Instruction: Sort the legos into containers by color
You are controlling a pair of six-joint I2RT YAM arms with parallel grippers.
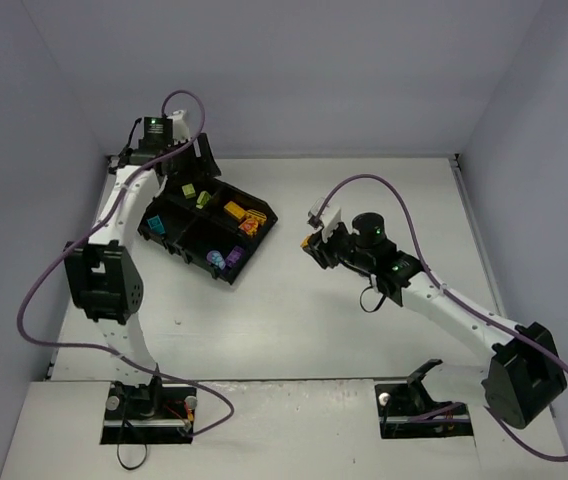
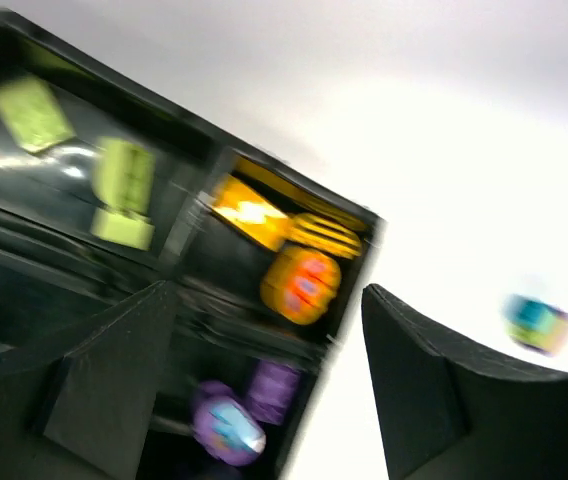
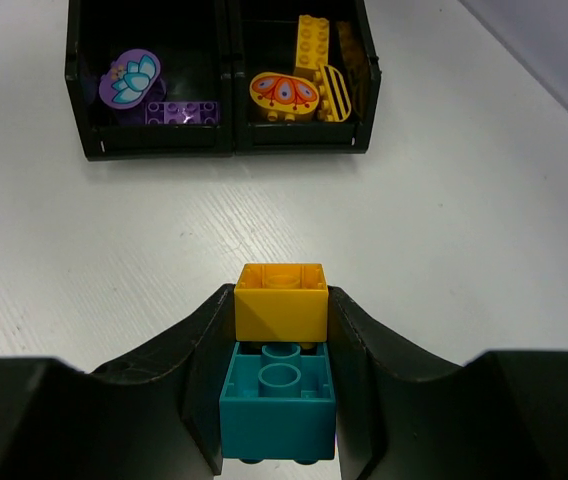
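Observation:
The orange-yellow brick (image 3: pixel 281 300) is stuck onto a teal one, so my right gripper should next move down toward the bare white table beside the tray and let go of the pair.
The black tray (image 1: pixel 260 240) lies at the middle left, its four containers holding legos. Lime green ones (image 1: pixel 196 193) are at the back, orange-yellow ones (image 1: pixel 244 216) on the right, a teal one (image 1: pixel 156 225) on the left and purple ones (image 1: pixel 226 258) at the front. My left gripper (image 1: pixel 207 165) hangs open over the tray's back corner; the blurred left wrist view shows nothing between its fingers (image 2: pixel 114 380). My right gripper (image 1: pixel 314 246) is to the right of the tray, shut on an orange-yellow brick (image 3: pixel 281 300) stuck onto a teal brick (image 3: pixel 279 405).
Seen from the right wrist, the tray's front wall (image 3: pixel 229 148) lies ahead across bare white table, purple legos (image 3: pixel 154 92) left, orange ones (image 3: pixel 299 80) right. Grey walls enclose the table. A purple cable (image 1: pixel 364 182) loops over the right arm.

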